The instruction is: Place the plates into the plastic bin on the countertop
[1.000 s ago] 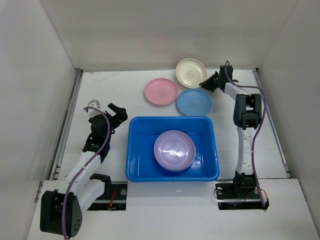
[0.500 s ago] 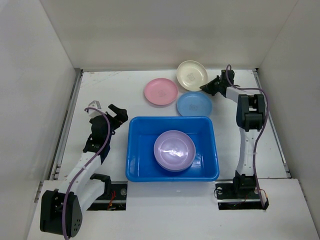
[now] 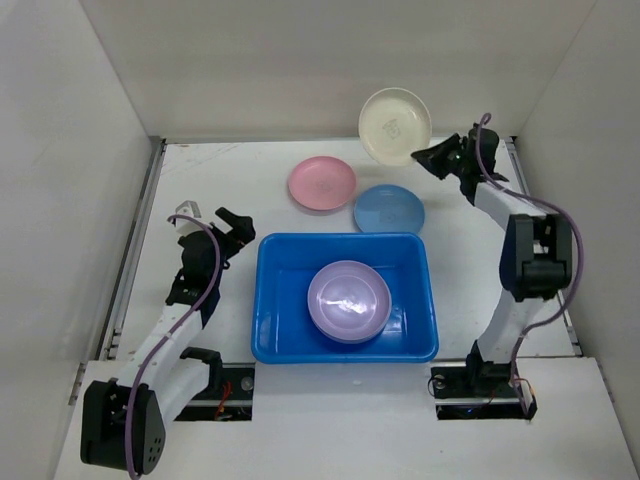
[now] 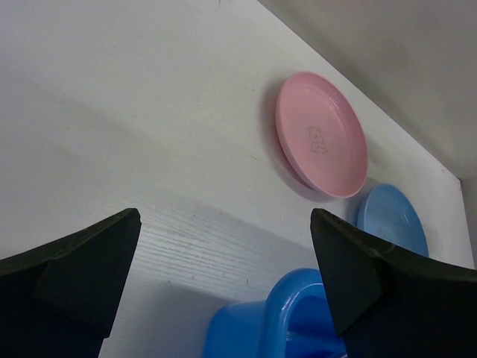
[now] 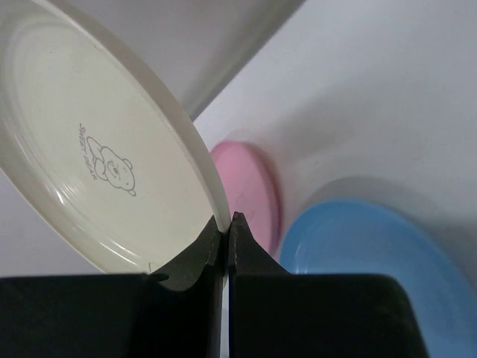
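Observation:
The stack topped by the lilac plate [image 3: 348, 299] is inside the bin. I will next move the cream plate [image 3: 393, 125] in my right gripper back over that stack and down onto it.
My right gripper [image 3: 428, 157] is shut on the rim of a cream plate [image 3: 393, 125] and holds it lifted and tilted above the back of the countertop [image 3: 230, 170]; the plate fills the left of the right wrist view [image 5: 97, 171]. A pink plate [image 3: 321, 183] and a light blue plate [image 3: 388, 207] lie flat behind the blue bin [image 3: 275, 300]. A stack topped by a lilac plate [image 3: 348, 299] lies inside the bin. My left gripper [image 3: 232, 225] is open and empty beside the bin's left far corner [image 4: 298, 306].
White walls enclose the countertop on three sides. Metal strips [image 3: 135, 250] run along its side edges. In the left wrist view the pink plate [image 4: 322, 143] and light blue plate [image 4: 395, 224] lie ahead.
My right gripper has lifted the cream plate off the countertop and raised it up and back, tilting it. The left arm has not moved.

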You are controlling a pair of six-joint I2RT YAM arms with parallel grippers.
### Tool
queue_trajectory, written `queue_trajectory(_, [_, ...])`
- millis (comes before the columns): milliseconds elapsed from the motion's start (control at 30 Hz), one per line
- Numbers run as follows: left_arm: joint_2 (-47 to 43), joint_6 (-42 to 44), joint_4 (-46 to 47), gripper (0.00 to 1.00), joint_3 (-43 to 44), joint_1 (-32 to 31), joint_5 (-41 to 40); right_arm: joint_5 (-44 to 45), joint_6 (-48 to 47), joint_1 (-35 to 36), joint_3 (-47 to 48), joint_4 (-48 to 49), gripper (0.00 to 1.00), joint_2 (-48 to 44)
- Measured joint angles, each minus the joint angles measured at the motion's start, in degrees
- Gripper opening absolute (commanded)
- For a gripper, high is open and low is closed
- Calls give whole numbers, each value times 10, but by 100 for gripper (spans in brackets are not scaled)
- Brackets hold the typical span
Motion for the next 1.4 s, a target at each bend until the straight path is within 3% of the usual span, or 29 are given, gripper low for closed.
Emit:
queue_trajectory(267, [0,-1,3,100,-7,2,0,25,-94,87,-170,-20,1,-276])
queue_trajectory(500, [0,-2,3,100,-7,5,0,101,-172,236,-303,-147,2,-494])
queue_trajectory(700, [0,-2,3,100,-7,5,0,183,-193,313,-366,-266,3,-630])
queue_trajectory(1033, [3,-2,3,100,-7,5,0,287,-181,451,-426,-391,4,-673])
queue_trajectory(1400, [5,-2,3,100,-7,5,0,331,-165,472,-444,-400,10,-633])
